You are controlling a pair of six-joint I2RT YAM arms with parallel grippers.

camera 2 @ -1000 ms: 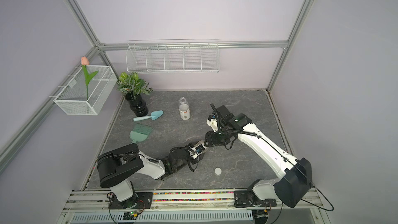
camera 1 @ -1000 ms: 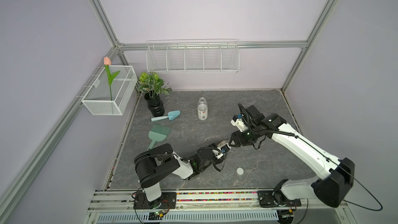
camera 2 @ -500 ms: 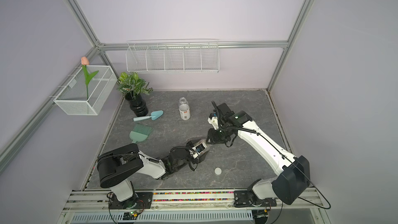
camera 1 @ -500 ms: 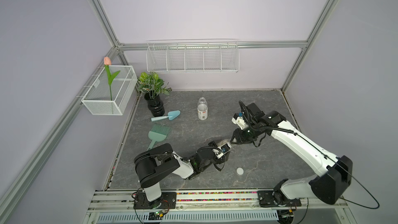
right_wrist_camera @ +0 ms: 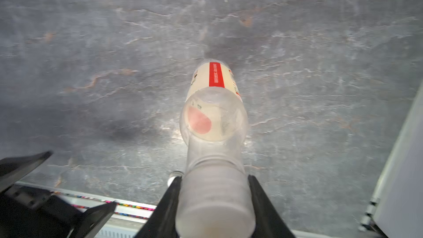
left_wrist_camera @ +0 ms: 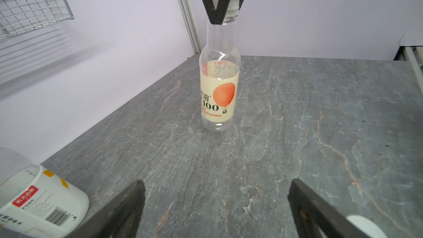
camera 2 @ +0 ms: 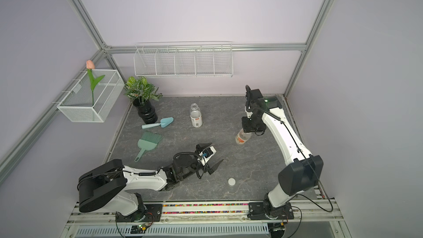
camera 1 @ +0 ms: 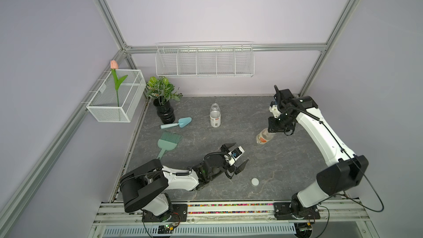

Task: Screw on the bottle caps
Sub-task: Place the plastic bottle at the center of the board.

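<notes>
My right gripper will next carry the bottle outward and down and then let go of its cap, since bare tabletop near the side [camera 1: 279, 135] [right_wrist_camera: 284, 50] lies below and outward of it.
The orange-labelled bottle [camera 1: 262, 138] [camera 2: 240, 138] [left_wrist_camera: 217, 88] [right_wrist_camera: 212, 111] is upright at the right of the table. A white bottle cap [left_wrist_camera: 233, 1] sits on its neck. My right gripper [camera 1: 273, 129] [camera 2: 249, 129] [right_wrist_camera: 214, 179] comes down from above and is shut on that cap. My left gripper [camera 1: 240, 152] [camera 2: 216, 152] [left_wrist_camera: 217, 183] lies low in front of the bottle, open and empty. A loose bottle cap [camera 1: 255, 181] [camera 2: 231, 181] [left_wrist_camera: 364, 225] lies flat near the front edge. The white-labelled bottle [camera 1: 215, 118] [camera 2: 196, 118] [left_wrist_camera: 41, 202] stands uncapped at the back middle.
A black vase with a plant [camera 1: 164, 111], a teal trowel [camera 1: 177, 123] and a teal brush [camera 1: 168, 143] sit at the left of the table. A wire basket with a tulip [camera 1: 114, 101] hangs on the left wall. A wire shelf [camera 1: 204, 60] hangs on the back wall.
My left gripper has opened wide and let go of the orange-labelled bottle. The right gripper, shut on the cap, has moved back and to the right with the bottle.
</notes>
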